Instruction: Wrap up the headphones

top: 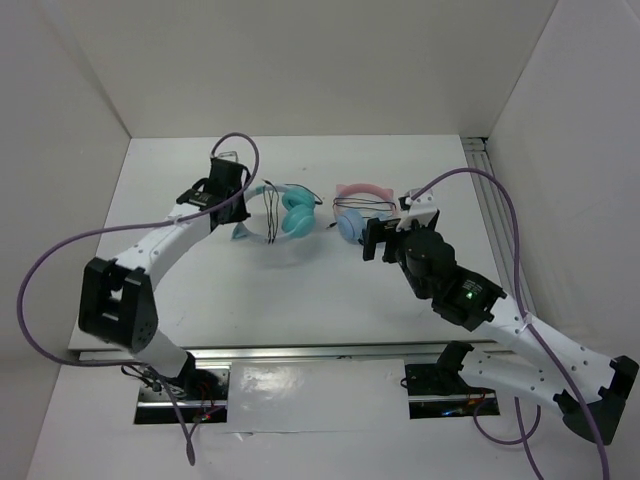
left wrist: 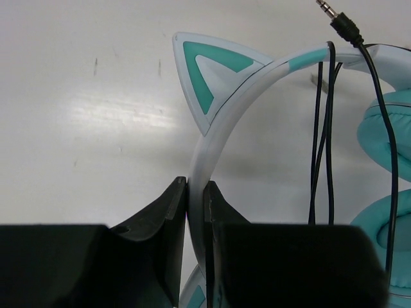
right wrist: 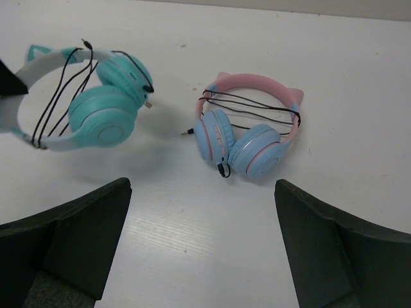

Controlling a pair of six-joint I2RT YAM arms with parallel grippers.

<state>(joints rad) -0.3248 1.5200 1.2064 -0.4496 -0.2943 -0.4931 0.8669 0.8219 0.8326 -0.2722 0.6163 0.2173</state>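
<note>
My left gripper holds the teal headphones (top: 290, 215) by their headband. Next it will lower them onto the bare tabletop below them and let go of the headband, because the cable is already looped across it.
The teal headphones (top: 290, 215) lie left of the table's middle, with a white-and-teal headband (left wrist: 221, 128) and a cat ear (left wrist: 204, 74). The thin black cable (left wrist: 323, 135) is looped several times across the headband, its plug (left wrist: 334, 16) free at the top. My left gripper (left wrist: 196, 192) is shut on the headband, which is pinched between the jaws. In the right wrist view the teal headphones (right wrist: 96, 109) sit at the upper left. My right gripper (right wrist: 202, 218) is open and empty over bare table, below both pairs.
A pink-headband pair with light-blue cups (top: 358, 212) lies right of the teal pair, its own black cable wound round it (right wrist: 250, 131). White walls enclose the table. A metal rail (top: 497, 225) runs along the right edge.
</note>
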